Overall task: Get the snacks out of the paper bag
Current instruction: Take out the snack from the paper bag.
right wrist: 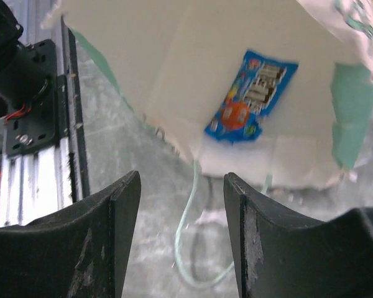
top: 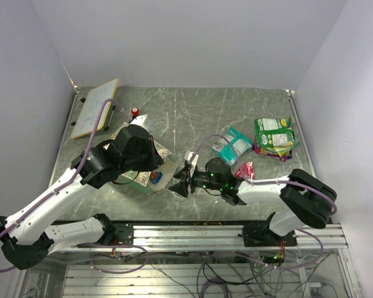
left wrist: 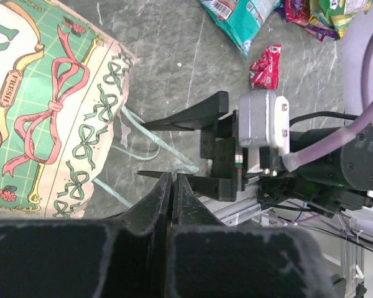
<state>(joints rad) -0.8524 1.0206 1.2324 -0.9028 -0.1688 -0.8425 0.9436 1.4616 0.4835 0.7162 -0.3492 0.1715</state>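
The packet's orange-printed end (top: 156,178) (right wrist: 234,119) lies nearest the bag's opening, so next my right gripper needs to shift left in the top view, into the bag's opening and over that end of the packet.
The paper bag (left wrist: 50,105) lies on its side, green and cream with ribbon prints, its mouth facing my right gripper (right wrist: 181,186). That gripper is open with nothing between its fingers, just outside the mouth, above a loose string handle (right wrist: 189,248). One blue snack packet (right wrist: 250,96) lies on the cream inside of the bag (right wrist: 174,68). My left gripper (left wrist: 173,179) is shut next to the bag's mouth; a string handle (left wrist: 168,146) runs up to its tips, and a pinch cannot be told. Outside the bag lie teal (top: 233,146), red (top: 245,169) and green (top: 273,132) snacks.
A flat white board (top: 95,107) lies at the back left, with a small red-capped bottle (top: 135,112) beside it. The table's metal rail (top: 236,233) runs along the near edge. My left arm (top: 133,155) covers most of the bag from above.
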